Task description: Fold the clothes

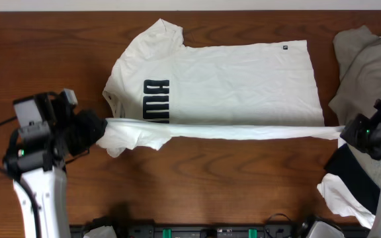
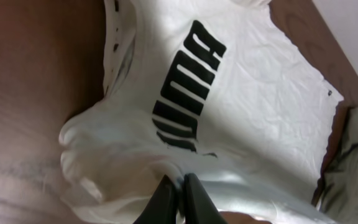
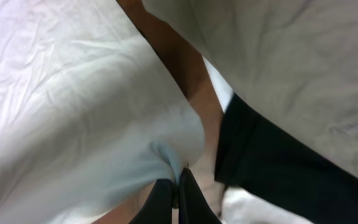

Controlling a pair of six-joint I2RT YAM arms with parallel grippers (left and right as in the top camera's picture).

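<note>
My right gripper carries the hem corner down and away from my base next, onto the shirt's hem end (image 1: 313, 88) (image 3: 134, 52).
The clothes, a white T-shirt (image 1: 237, 82) with a dark block-letter logo (image 1: 156, 100), lie spread across the far half of the table, collar to the left. Its near long edge is lifted and pulled taut between both arms. My left gripper (image 1: 103, 127) is shut on the shirt's shoulder end; in the left wrist view the gripper (image 2: 179, 182) pinches white fabric (image 2: 135, 149) between dark fingers (image 2: 161, 198). My right gripper (image 1: 346, 130) is shut on the hem corner; in the right wrist view the gripper (image 3: 176, 180) clamps a fold of the cloth (image 3: 73, 118).
A beige-grey garment (image 1: 369, 66) lies at the right edge, with a black cloth (image 1: 352, 175) and another white piece (image 1: 341, 198) in front of it. Bare brown table (image 1: 230, 178) lies in front of the shirt. A black rail (image 1: 210, 231) runs along the near edge.
</note>
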